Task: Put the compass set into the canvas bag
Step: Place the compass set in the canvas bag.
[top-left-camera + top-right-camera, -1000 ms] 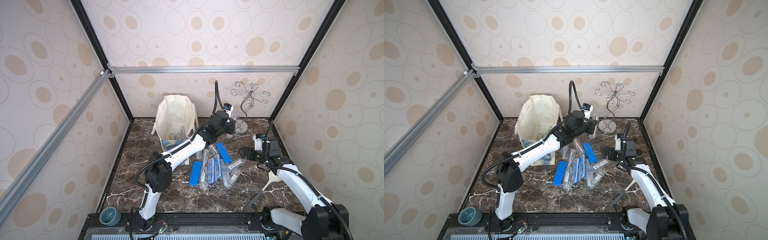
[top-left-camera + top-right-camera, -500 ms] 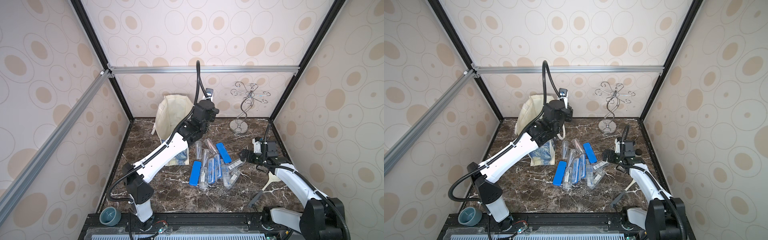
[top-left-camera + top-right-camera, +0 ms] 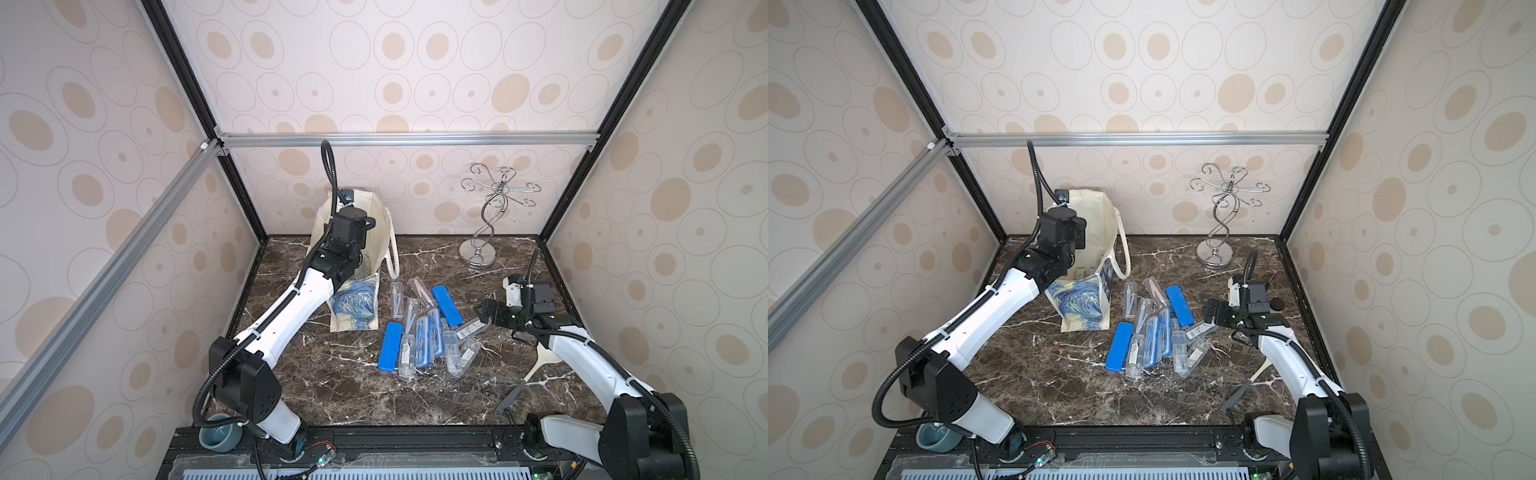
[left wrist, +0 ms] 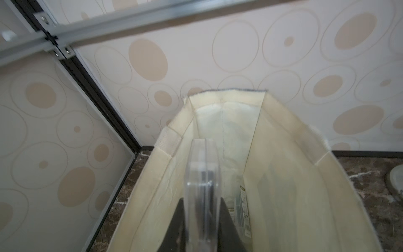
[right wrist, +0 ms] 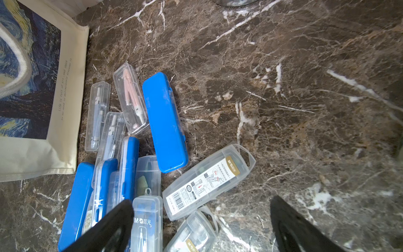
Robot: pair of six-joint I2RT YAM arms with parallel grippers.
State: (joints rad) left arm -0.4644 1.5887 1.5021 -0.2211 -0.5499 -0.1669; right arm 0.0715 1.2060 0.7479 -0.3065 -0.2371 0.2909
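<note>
The canvas bag's opening (image 3: 1095, 232) (image 4: 231, 168) is just below my left gripper, so next I will lower the gripper deep into the bag and let go of the clear compass set case between the bag's sides.
The canvas bag (image 3: 376, 232) stands open at the back left, its blue-and-yellow painted face (image 3: 355, 307) turned toward the front. My left gripper (image 4: 201, 204) is shut on a clear compass set case (image 4: 201, 174), held on edge over the bag's mouth (image 4: 283, 135). From above, the left wrist (image 3: 347, 237) covers the fingers. Several more compass sets (image 3: 419, 332), in blue or clear cases, lie in a pile right of the bag. My right gripper (image 5: 201, 203) is open and holds nothing. It hangs low by the pile's right edge (image 3: 488, 311), above a labelled clear case (image 5: 209, 179).
A wire metal stand (image 3: 490, 220) stands at the back right. A white-headed tool with a dark handle (image 3: 540, 361) lies front right under the right arm. A teal bowl (image 3: 220, 432) sits off the front-left corner. Another labelled case (image 4: 244, 209) lies inside the bag.
My left arm has swung left from over the pile to the bag's mouth, carrying the clear case. The right arm has hardly moved and has stayed open.
</note>
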